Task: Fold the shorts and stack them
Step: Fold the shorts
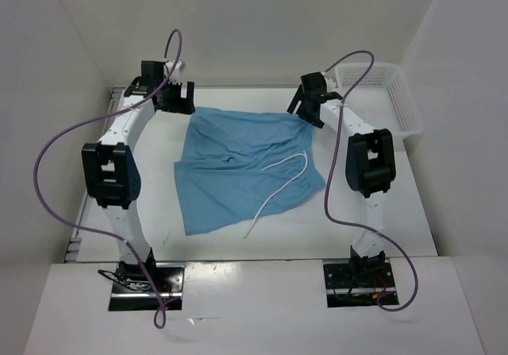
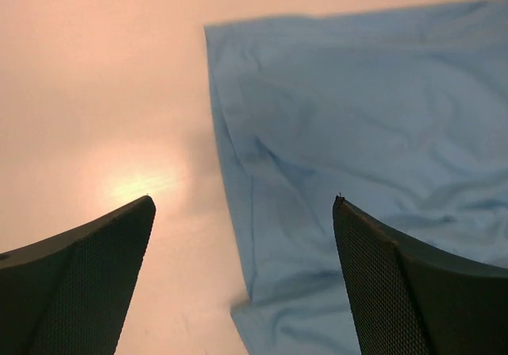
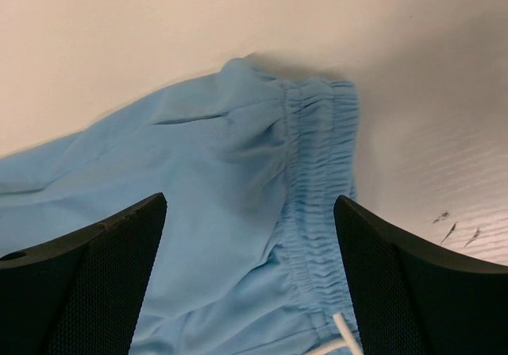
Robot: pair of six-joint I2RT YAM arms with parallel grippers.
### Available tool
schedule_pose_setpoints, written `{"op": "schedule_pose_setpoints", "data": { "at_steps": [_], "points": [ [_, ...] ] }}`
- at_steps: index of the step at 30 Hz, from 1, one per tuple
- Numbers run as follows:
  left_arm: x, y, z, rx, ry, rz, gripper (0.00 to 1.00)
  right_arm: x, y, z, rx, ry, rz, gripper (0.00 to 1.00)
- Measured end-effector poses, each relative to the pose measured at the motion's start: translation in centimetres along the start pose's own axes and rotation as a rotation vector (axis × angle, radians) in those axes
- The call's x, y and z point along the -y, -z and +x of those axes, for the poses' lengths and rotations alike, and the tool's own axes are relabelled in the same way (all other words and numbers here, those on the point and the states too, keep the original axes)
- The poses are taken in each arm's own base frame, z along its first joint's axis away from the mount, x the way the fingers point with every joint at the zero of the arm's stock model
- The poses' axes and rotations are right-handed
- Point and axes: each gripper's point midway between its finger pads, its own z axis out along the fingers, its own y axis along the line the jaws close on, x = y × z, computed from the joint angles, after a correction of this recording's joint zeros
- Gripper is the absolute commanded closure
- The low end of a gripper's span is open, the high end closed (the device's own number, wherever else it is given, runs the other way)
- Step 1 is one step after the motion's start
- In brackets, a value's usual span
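Observation:
My left gripper moves toward the right in the top view and down onto the shorts' far corner next, since that corner lies just beyond my open fingers.
The light blue shorts (image 1: 238, 164) lie spread out flat in the middle of the table, and their white drawstring (image 1: 278, 182) trails toward the near edge. My left gripper (image 1: 181, 101) hovers open over the far left corner of the shorts. In the left wrist view the left gripper (image 2: 244, 200) has nothing between its fingers, and the fabric's edge (image 2: 238, 212) lies below them. My right gripper (image 1: 305, 105) is open above the far right corner. In the right wrist view the right gripper (image 3: 250, 198) straddles the gathered waistband (image 3: 317, 156) without touching it. A bit of drawstring (image 3: 345, 341) shows near the right finger.
A white mesh basket (image 1: 405, 101) stands at the far right of the table, behind the right arm. White walls close the table in at the back and sides. Purple cables loop from both arms.

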Motion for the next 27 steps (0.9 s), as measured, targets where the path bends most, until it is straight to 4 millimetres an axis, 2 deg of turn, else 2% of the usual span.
{"op": "schedule_pose_setpoints", "data": {
  "at_steps": [2, 3, 8, 11, 14, 16, 21, 23, 27],
  "points": [
    [-1.1, -2.3, -1.6, 0.023, 0.003, -0.006, 0.01, 0.7, -0.6, 0.0, -0.007, -0.002, 0.026, 0.12],
    [-1.6, -3.7, -1.6, 0.020, 0.006, -0.010, 0.01, 1.0, -1.0, -0.1, -0.008, -0.004, 0.036, 0.12],
    [-3.8, -10.5, -0.1, -0.046, 0.028, -0.022, 0.01, 2.0, -1.6, -1.5, 0.014, -0.025, 0.064, 0.12],
    [-4.3, -13.2, 0.1, -0.055, 0.031, -0.019, 0.01, 2.3, -1.6, -2.5, 0.037, -0.035, 0.074, 0.12],
    [-4.5, -14.8, -1.0, -0.027, 0.026, -0.005, 0.01, 2.1, -1.7, -3.4, 0.056, -0.042, 0.071, 0.12],
    [-4.3, -15.7, -2.5, 0.007, 0.016, 0.008, 0.01, 2.0, -2.3, -3.7, 0.060, -0.044, 0.070, 0.12],
    [-4.0, -17.6, -6.4, 0.131, -0.019, 0.015, 0.13, 2.6, -4.6, -2.1, 0.023, -0.036, 0.093, 0.12],
    [-3.4, -18.1, -6.1, 0.134, -0.026, 0.035, 0.15, 2.9, -5.5, -1.6, 0.007, -0.036, 0.100, 0.12],
    [-2.6, -18.7, -3.4, 0.045, -0.014, 0.047, 0.15, 3.9, -6.1, -1.0, -0.027, -0.046, 0.111, 0.12]
  ]
}}
